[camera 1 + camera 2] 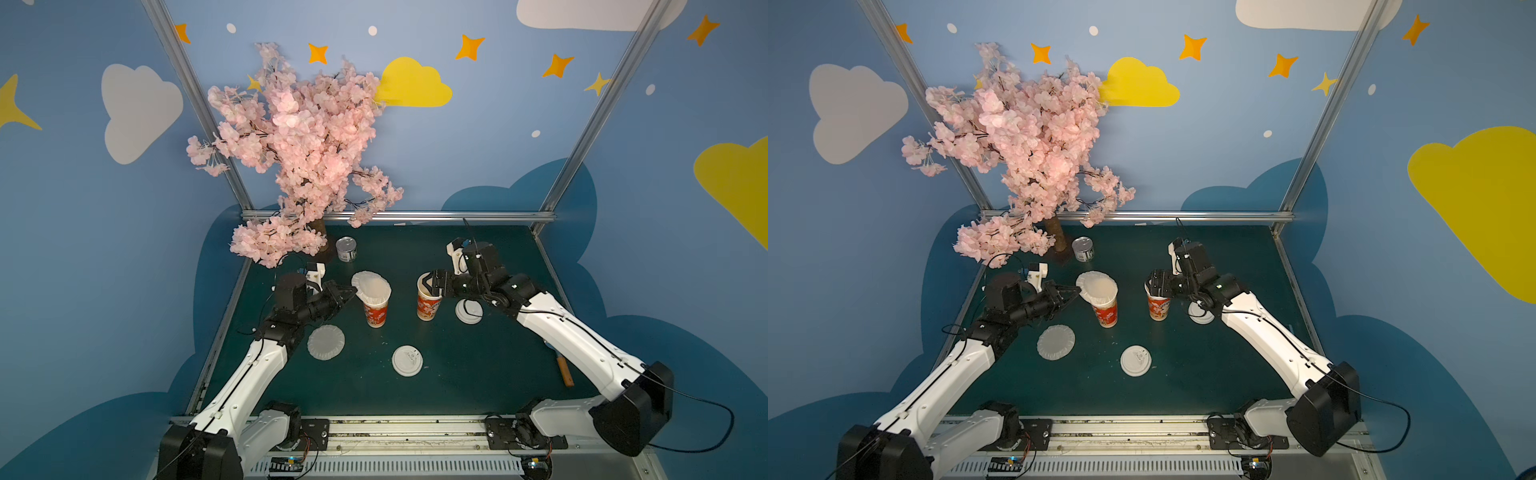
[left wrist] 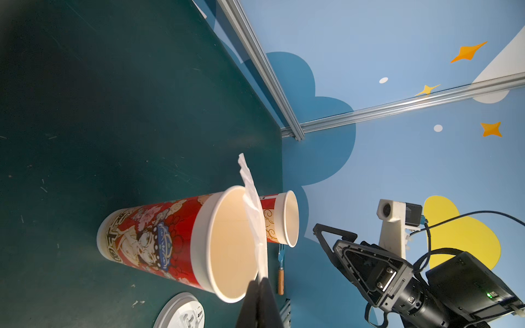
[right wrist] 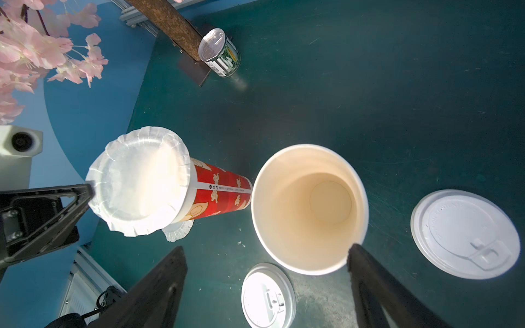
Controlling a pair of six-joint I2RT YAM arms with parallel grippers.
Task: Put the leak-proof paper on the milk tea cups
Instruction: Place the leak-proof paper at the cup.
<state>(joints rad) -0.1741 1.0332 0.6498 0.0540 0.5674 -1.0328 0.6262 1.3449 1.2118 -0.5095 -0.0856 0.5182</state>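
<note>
The paper still hangs tilted above the covered cup's rim, so my left gripper should next move down and toward that rim to let go of the paper's edge.
Two red-and-white milk tea cups stand mid-table in both top views. Over the left cup a crinkled round leak-proof paper lies tilted, overhanging toward my left gripper, which is shut on the paper's edge. The right cup is uncovered, with a cream inside. My right gripper hangs open at its rim, one finger touching the rim's edge. A second leak-proof paper lies flat on the table, near the left arm.
White plastic lids lie at the front middle and under the right arm. A tin can and a pink blossom tree stand at the back left. A wooden-handled fork lies at the right edge.
</note>
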